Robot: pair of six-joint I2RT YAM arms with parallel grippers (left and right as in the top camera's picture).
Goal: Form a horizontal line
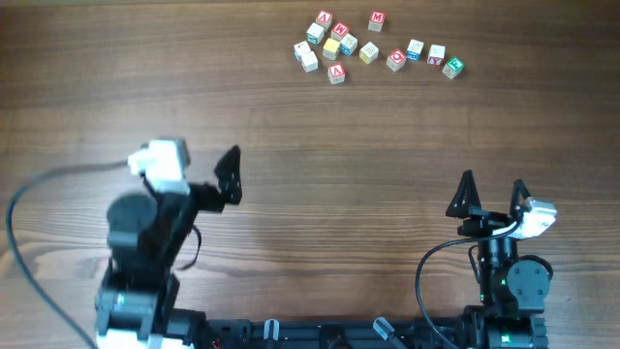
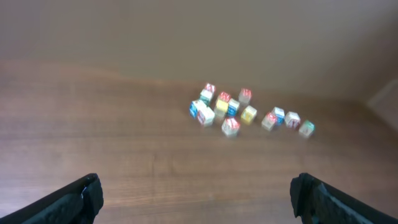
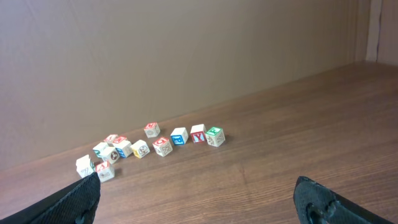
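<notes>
The left gripper reaches outward over the table to the cream block (image 1: 336,74) (image 2: 231,127) at the cluster's near edge next, then tilts down onto it.
Several small lettered wooden cubes (image 1: 368,51) lie in a loose cluster at the far middle-right of the wooden table. They also show in the left wrist view (image 2: 231,110) and in the right wrist view (image 3: 163,145). My left gripper (image 1: 229,176) is open and empty at the near left, far from the cubes; its fingertips frame bare table (image 2: 198,196). My right gripper (image 1: 492,197) is open and empty at the near right, well short of the cubes (image 3: 198,199).
The wooden table (image 1: 310,145) stretches between the grippers and the cubes. A plain wall (image 3: 186,56) rises behind the table's far edge. A black cable (image 1: 19,242) loops at the left near the left arm's base.
</notes>
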